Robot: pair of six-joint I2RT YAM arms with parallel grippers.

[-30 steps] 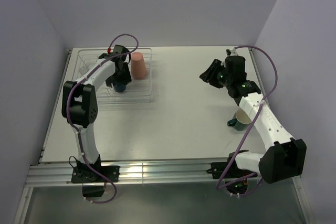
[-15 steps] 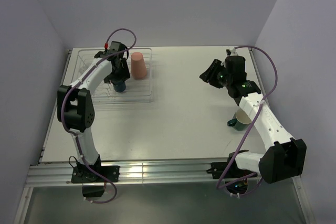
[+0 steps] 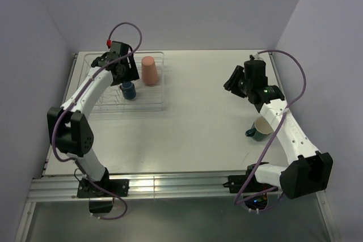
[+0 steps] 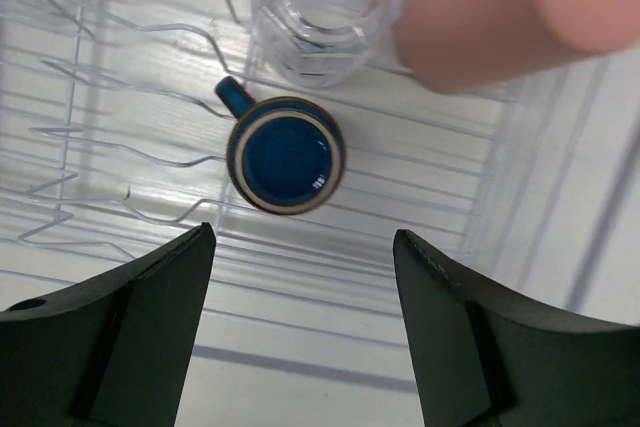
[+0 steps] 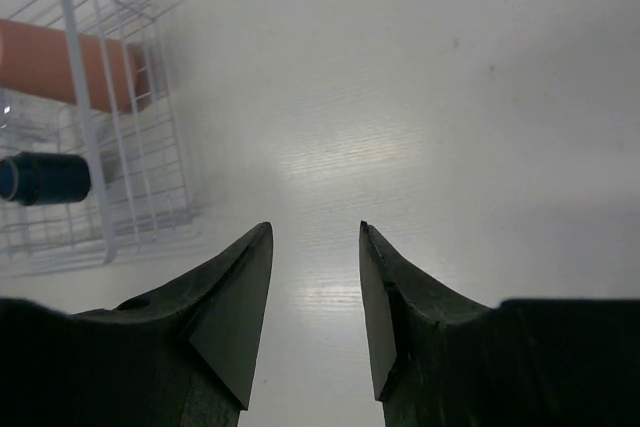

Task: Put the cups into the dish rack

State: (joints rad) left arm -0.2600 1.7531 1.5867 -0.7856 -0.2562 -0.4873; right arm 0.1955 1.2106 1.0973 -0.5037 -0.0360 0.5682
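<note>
My right gripper moves back and down next, fingers astride the teal mug's far rim, since the mug stands below it and nearer my base.
The dish rack stands at the table's back left. In it are a salmon-pink cup, a dark navy mug and a clear glass tumbler. In the left wrist view the navy mug stands upside down on the rack wires, with the pink cup to its upper right. My left gripper hovers open above the mug, holding nothing. A teal mug with a cream inside stands on the table at the right. My right gripper is open and empty over bare table, facing the rack.
The right arm's forearm passes just beside the teal mug. Purple walls close in the table at the back and both sides. The rack's left half holds wire prongs and a clear glass.
My left gripper has lifted up and back off the navy mug, which stays in the rack. The right gripper has shifted a little to the right.
</note>
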